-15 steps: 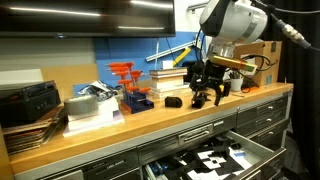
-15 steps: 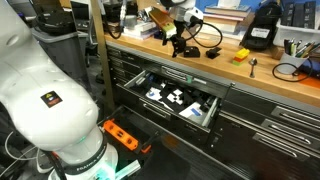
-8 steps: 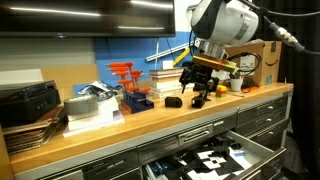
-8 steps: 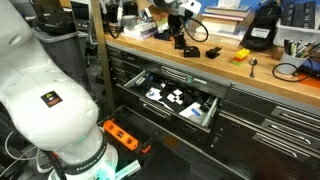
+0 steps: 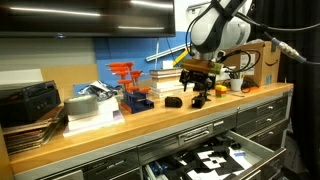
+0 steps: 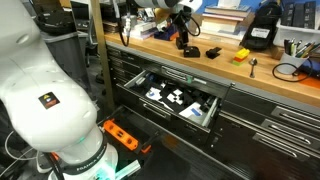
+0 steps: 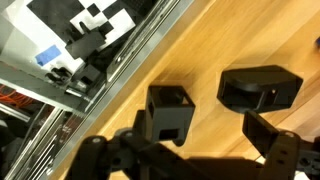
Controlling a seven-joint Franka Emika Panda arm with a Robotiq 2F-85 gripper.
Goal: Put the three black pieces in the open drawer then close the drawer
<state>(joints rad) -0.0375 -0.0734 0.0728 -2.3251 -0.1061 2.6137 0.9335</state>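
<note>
The boxy black piece stands below my gripper near the counter's drawer-side edge, and my open fingers are still above that piece and not yet around it, so I should lower my gripper onto it next.
Two black pieces sit on the wooden counter: a boxy one and a lower one. In both exterior views they lie just below my gripper, the boxy one and the low rounded one. I cannot make out a third black piece for certain. My gripper hovers above them, open and empty. The wide grey drawer stands open below the counter and shows its black-and-white patterned inside.
A blue block with orange-red uprights stands on the counter beside the pieces. A small orange-yellow object lies farther along. A cardboard box stands at the counter's end. Narrower closed grey drawers flank the open one.
My gripper has stayed above the counter and shifted a little toward the blue block. The black pieces and the drawer have not moved.
</note>
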